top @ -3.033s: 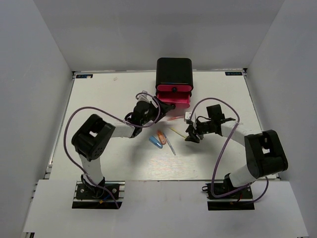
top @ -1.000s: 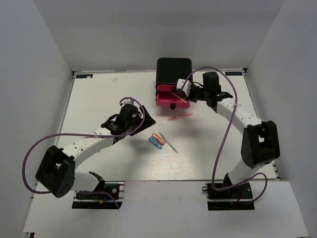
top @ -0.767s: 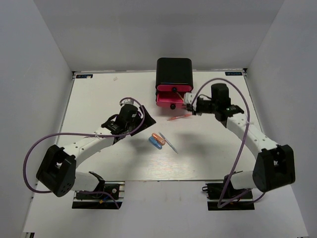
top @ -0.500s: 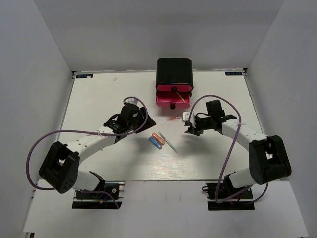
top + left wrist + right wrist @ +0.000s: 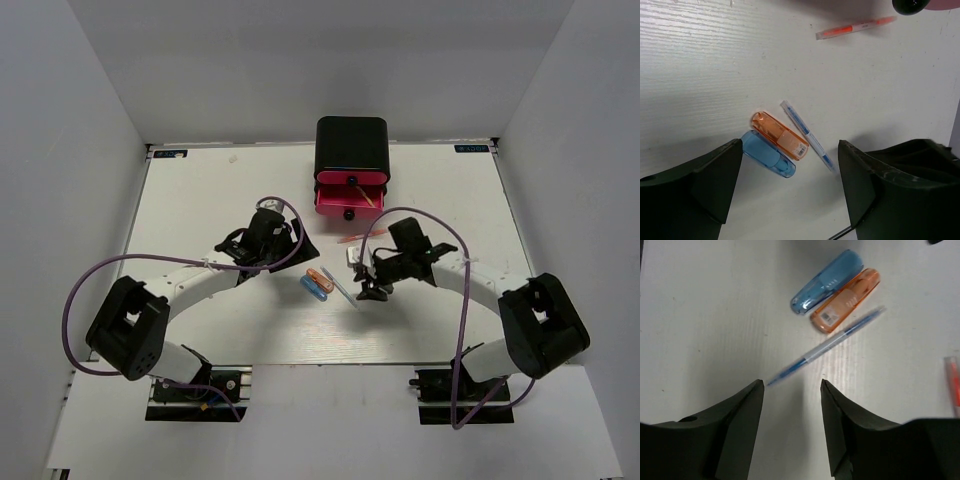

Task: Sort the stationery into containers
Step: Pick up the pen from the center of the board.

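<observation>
My right gripper should next move down and to the left in the top view, onto the pale middle of the light-blue pen, and turn its fingers because the pen lies at a slant.
The black cabinet (image 5: pixel 352 148) stands at the back with its lower pink drawer (image 5: pixel 335 205) pulled out; a thin yellow pen (image 5: pixel 371 199) lies slanted in it. On the table lie a blue capsule (image 5: pixel 312 289), an orange capsule (image 5: pixel 322 278), a light-blue pen (image 5: pixel 346 292) and a pink-orange pen (image 5: pixel 352 240). My right gripper (image 5: pixel 366 286) is open and empty; in its wrist view (image 5: pixel 792 385) the light-blue pen's (image 5: pixel 825 347) tip lies just ahead of the jaws. My left gripper (image 5: pixel 291 251) is open and empty above the blue capsule (image 5: pixel 768 161) and orange capsule (image 5: pixel 780 142).
White walls close in the table (image 5: pixel 200 200) on three sides. A black drawer knob (image 5: pixel 912 5) shows at the top of the left wrist view, with the pink-orange pen (image 5: pixel 855 27) just below it. Purple cables loop from both arms.
My right gripper has moved from the drawers down to the light-blue pen. The yellow pen now lies in a drawer. My left gripper has moved out to the left.
</observation>
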Controlling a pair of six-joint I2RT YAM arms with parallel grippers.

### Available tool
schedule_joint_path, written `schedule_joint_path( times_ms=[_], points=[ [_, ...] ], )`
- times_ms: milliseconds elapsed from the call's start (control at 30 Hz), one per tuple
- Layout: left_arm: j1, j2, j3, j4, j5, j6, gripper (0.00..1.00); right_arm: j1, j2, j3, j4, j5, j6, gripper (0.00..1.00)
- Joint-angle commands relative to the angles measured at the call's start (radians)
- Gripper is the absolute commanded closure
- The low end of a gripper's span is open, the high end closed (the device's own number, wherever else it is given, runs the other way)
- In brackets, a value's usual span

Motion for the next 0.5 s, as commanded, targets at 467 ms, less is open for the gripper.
schedule_joint_path(
  times_ms=[467],
  points=[
    [0.004, -0.246, -0.114, -0.014, -0.108, 0.001, 0.12, 0.214, 0.116, 0.006, 0.298, 0.418, 0.514, 0.4]
  ],
)
